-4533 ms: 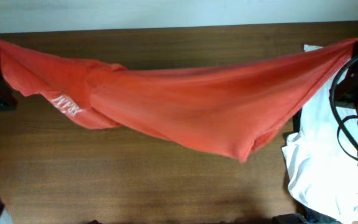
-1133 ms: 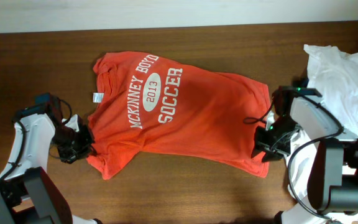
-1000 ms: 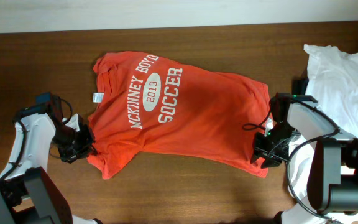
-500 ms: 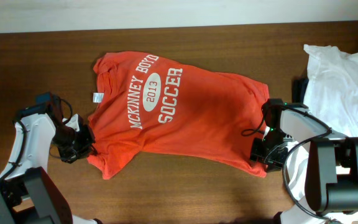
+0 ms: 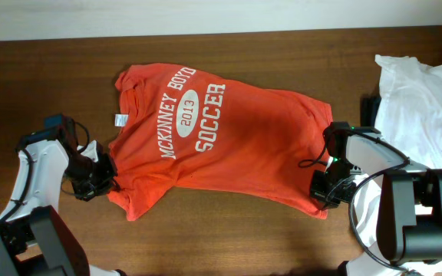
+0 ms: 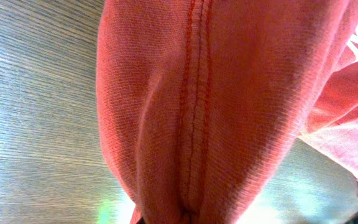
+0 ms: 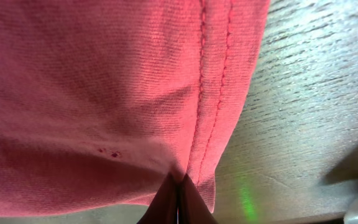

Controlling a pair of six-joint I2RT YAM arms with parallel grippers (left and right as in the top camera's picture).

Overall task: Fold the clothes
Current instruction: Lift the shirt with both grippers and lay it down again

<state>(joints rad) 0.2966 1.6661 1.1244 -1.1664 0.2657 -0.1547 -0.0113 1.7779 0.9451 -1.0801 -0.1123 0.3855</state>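
Note:
The pinched hem in my right gripper goes up and outward next, along with the side in my left gripper, then is released while still high above the table, to lay the lifted shirt down again.
The orange-red T-shirt [image 5: 236, 146] lies spread on the table with its white "McKinney Boyd 2013 Soccer" print up. My left gripper [image 5: 104, 179] is shut on the shirt's lower left edge; the left wrist view shows the stitched hem [image 6: 194, 124] bunched into the jaws. My right gripper [image 5: 321, 189] is shut on the shirt's lower right corner; the right wrist view shows the hem [image 7: 213, 118] pinched between the closed fingers [image 7: 178, 199]. White T-shirts [image 5: 424, 100] lie piled at the right edge.
The wooden table [image 5: 229, 238] is bare in front of the shirt. A pale wall strip runs along the far edge. The white pile reaches down the right side beside my right arm [image 5: 374, 153].
The shirt, earlier stretched in the air between both grippers, now lies flat print-up. In the last second the right gripper moved slightly left along the lower right corner; the left stayed put.

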